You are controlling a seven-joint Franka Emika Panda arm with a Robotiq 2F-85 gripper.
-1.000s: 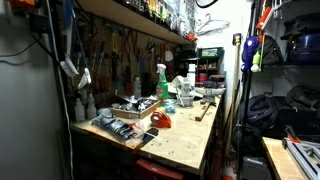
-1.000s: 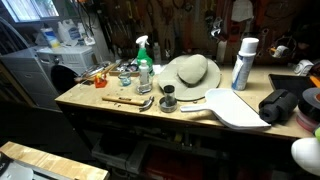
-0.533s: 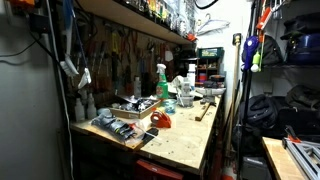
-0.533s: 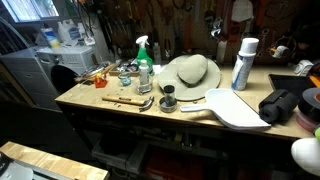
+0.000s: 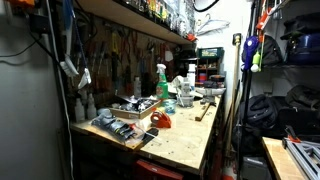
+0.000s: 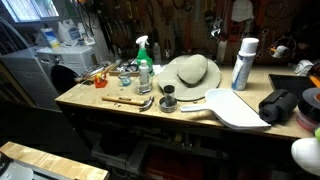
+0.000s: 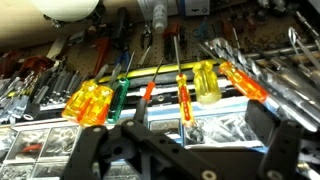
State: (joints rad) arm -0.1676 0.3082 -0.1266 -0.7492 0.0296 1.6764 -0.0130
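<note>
The robot will next move its gripper toward the rack and close on the thin orange screwdriver's yellow lower end [image 7: 187,123], because it stands ahead of the gap between the gripper's fingers.
In the wrist view my gripper [image 7: 188,150] is open and empty, its two black fingers wide apart at the bottom of the picture. It faces a wall rack of screwdrivers: a yellow-handled one [image 7: 88,103], a green one [image 7: 120,95], a thin orange one [image 7: 183,96], another yellow one [image 7: 206,82] and an orange one [image 7: 246,83]. Below them, nearest the fingers, is a clear bin of metal parts [image 7: 228,125]. The gripper touches nothing. Neither the arm nor the gripper shows in either exterior view.
A cluttered wooden workbench [image 6: 100,105] holds a green spray bottle [image 6: 144,62], a straw hat [image 6: 190,72], a white can [image 6: 243,63], a small cup [image 6: 168,100] and a white board [image 6: 238,108]. An exterior view shows the spray bottle [image 5: 161,82], a red item [image 5: 161,121] and shelves above.
</note>
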